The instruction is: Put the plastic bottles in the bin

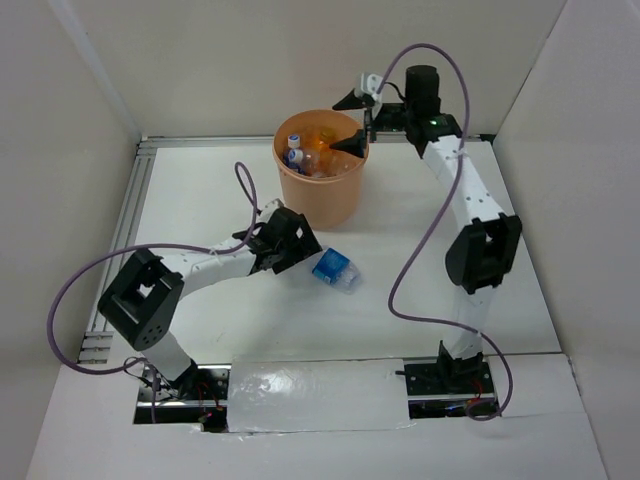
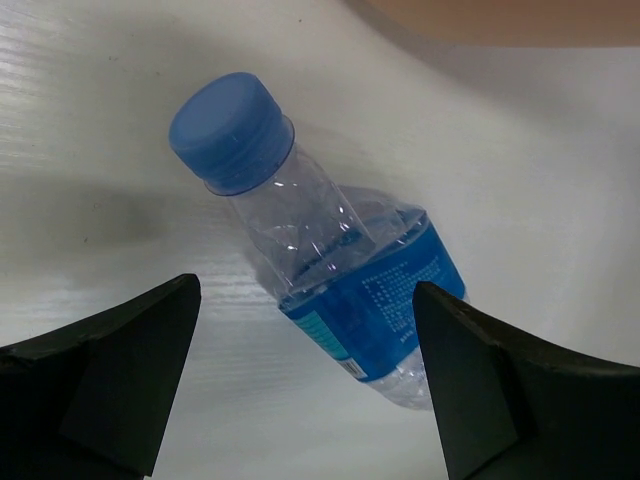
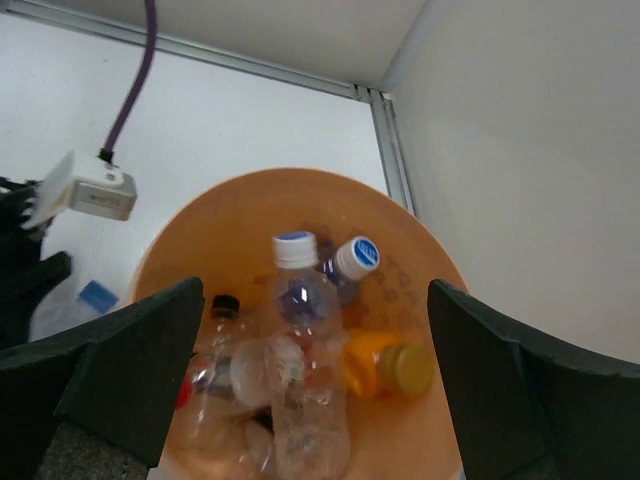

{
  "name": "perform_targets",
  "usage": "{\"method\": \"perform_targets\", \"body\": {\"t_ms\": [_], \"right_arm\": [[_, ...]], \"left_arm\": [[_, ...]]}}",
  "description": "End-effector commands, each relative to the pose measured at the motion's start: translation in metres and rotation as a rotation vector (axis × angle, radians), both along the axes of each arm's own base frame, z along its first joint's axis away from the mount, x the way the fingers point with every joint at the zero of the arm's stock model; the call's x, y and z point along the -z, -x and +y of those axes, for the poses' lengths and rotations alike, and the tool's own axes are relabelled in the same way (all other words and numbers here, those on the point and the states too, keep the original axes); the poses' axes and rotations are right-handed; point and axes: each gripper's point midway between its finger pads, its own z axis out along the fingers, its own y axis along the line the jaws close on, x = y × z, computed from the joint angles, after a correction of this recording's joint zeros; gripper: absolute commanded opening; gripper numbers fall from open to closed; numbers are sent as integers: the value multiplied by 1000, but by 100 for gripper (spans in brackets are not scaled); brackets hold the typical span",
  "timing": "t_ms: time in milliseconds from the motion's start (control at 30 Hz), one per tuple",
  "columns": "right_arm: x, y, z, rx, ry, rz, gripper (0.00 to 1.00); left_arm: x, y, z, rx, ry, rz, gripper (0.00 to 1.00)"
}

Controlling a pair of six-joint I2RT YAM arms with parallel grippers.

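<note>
The bottle still lies beyond the left gripper's open fingers, so the left gripper should move down and toward the right in the top view onto the bottle's blue label [image 1: 331, 266] [image 2: 379, 308] next.
One clear plastic bottle [image 1: 335, 269] with a blue cap and blue label lies on its side on the white table, just in front of the pale-orange bin [image 1: 325, 200]. My left gripper [image 1: 303, 260] is low beside it. In the left wrist view this bottle [image 2: 340, 270] lies between and beyond the open gripper's [image 2: 305, 288] fingers, untouched. My right gripper [image 1: 352, 122] hangs open over the bin [image 3: 420, 230] with nothing in it. Several bottles lie inside: a clear white-capped one [image 3: 300, 340], a stubby orange one [image 3: 385, 365] and a black-capped one [image 3: 215, 350].
White walls close in the table on three sides, with an aluminium rail [image 1: 200, 140] along the back. Purple cables loop off both arms. A strip of shiny tape [image 1: 310, 395] runs along the near edge between the arm bases.
</note>
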Motion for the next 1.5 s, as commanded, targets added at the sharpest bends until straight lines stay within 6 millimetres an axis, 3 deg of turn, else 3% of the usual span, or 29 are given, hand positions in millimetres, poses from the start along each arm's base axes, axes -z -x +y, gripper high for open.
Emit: {"method": "perform_targets", "body": {"t_ms": [0,33,67,200,300,333,433,500,567,700,733,767,867,933,967,1033,1067,1100,1133,1200,1233,1367,1400,1467], "right_arm": [[-55,42,-46,41,-35,-58,99],[-67,58,-57,60,-38,-80,99],[-41,59,-72,84,-28,-19,99],[-11,94,-106,133,-33,76,99],[14,119,-121,156,-23,116,99],[20,125,-124,154,-25,130,99],[39,141,-134,166,-28,178,99],[50,146,-142,183,-39,217,99],[56,151,-146,190,-46,248,99],[76,162,-151,185,-29,266,99],[79,162,-156,204,-22,270,99],[87,162,-161,226,-13,291,99],[122,159,-171,314,55,392,99],[144,159,-176,341,85,469,99],[150,160,-177,345,99,483,99],[168,168,-179,334,113,508,82],[172,171,-178,332,113,522,70],[175,171,-178,332,113,525,55],[181,175,-178,328,115,535,34],[187,178,-180,335,112,555,21],[186,178,-180,341,120,547,21],[194,190,-179,343,129,553,35],[194,193,-178,343,129,551,43],[195,200,-179,355,127,546,49]], "left_arm": [[3,-17,-9,-26,-42,-75,100],[3,-19,-14,-25,-45,-85,100],[3,-24,-18,-26,-31,-101,100],[20,-30,-28,-32,-26,-84,100],[31,-25,-36,-14,-22,-54,91],[31,-25,-36,-14,-23,-54,86],[39,-11,-38,30,-51,-28,50],[44,2,-33,42,-70,-8,13],[51,16,-28,60,-88,26,0],[33,47,-23,149,-112,-6,0],[23,54,-24,184,-112,-32,0],[-14,61,-32,227,-65,-110,0],[-87,65,-37,324,-22,-309,0],[-169,63,-34,327,44,-504,0],[-194,58,-30,307,43,-568,0],[-239,38,-16,238,-4,-685,0],[-271,28,-14,211,0,-743,0],[-288,14,-9,169,-2,-792,0],[-298,2,-2,127,-32,-823,0],[-310,-25,0,56,-64,-859,0],[-312,-42,14,-44,-104,-865,0],[-311,-93,20,-164,-205,-867,0],[-304,-106,9,-155,-223,-864,0],[-296,-126,16,-190,-293,-853,0]]}}
